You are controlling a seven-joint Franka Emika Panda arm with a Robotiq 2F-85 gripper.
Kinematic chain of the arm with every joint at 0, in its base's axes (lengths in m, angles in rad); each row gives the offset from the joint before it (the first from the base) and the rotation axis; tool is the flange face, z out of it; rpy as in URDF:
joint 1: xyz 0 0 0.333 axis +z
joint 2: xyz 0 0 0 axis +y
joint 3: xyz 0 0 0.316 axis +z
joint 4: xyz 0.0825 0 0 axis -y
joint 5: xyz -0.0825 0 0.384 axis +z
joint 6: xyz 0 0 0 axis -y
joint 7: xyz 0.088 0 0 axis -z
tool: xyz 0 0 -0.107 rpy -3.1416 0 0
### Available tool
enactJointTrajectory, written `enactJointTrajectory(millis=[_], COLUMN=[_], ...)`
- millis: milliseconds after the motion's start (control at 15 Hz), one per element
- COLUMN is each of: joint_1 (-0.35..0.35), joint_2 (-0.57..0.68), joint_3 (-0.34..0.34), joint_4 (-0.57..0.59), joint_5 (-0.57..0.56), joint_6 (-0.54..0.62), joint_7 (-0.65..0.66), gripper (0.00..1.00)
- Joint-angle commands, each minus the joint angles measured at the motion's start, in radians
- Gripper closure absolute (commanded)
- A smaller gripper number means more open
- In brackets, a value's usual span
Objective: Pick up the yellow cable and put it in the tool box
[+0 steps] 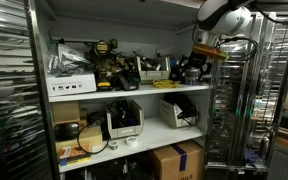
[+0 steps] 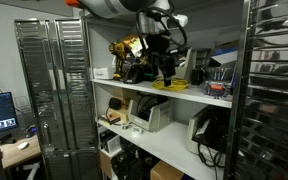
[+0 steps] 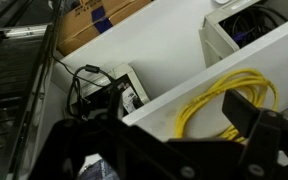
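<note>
My gripper lowers onto the heap of yellow cable parts bunched together beside the upper white shelf's edge next, one finger on either side.
The yellow cable (image 3: pixel 222 100) lies in a loose coil on the upper white shelf (image 3: pixel 164 105). It also shows as a yellow patch in both exterior views (image 1: pixel 170 85) (image 2: pixel 170 87). My gripper (image 3: pixel 196 126) hangs just above the coil, fingers pointing down. It shows in both exterior views (image 1: pixel 192 68) (image 2: pixel 164 68). The fingers look spread, with one dark finger over the coil's right side, and nothing is held. A black case with tools (image 1: pixel 117 70) stands further along the same shelf. I cannot tell for sure that it is the tool box.
A yellow-black drill (image 2: pixel 127 48) and other tools crowd the upper shelf. The lower shelf holds beige plastic bins (image 1: pixel 124 120) (image 3: pixel 119 90). Cardboard boxes (image 1: pixel 176 160) stand below. Slatted metal doors (image 1: pixel 239 100) (image 2: pixel 54 90) flank the shelves.
</note>
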Motion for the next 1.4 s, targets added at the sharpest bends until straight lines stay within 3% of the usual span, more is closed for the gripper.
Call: enactJointTrajectory(millis=[0,333,600,667,800,867,1333], joint_1=[-0.009,0.009,0.016,0.018,0.023,0.025,0.045], joint_2=[0.123,0.27,0.341,0.352,0.366,0.371,0.385], joint_3=[0.01,0.0,0.001,0.001,-0.001,-0.001,-0.006], joint_4=[0.173,0.33,0.423,0.441,0.467,0.476,0.49], joint_5=[-0.022,-0.069,-0.058,-0.058,-0.069,-0.074,-0.145], joint_6=[-0.026,-0.042,-0.103,-0.122,-0.161,-0.184,-0.286], joint_7=[0.117,0.227,0.24,0.236,0.231,0.229,0.221], gripper=[0.0,0.0,0.0,0.04,0.28,0.29,0.84])
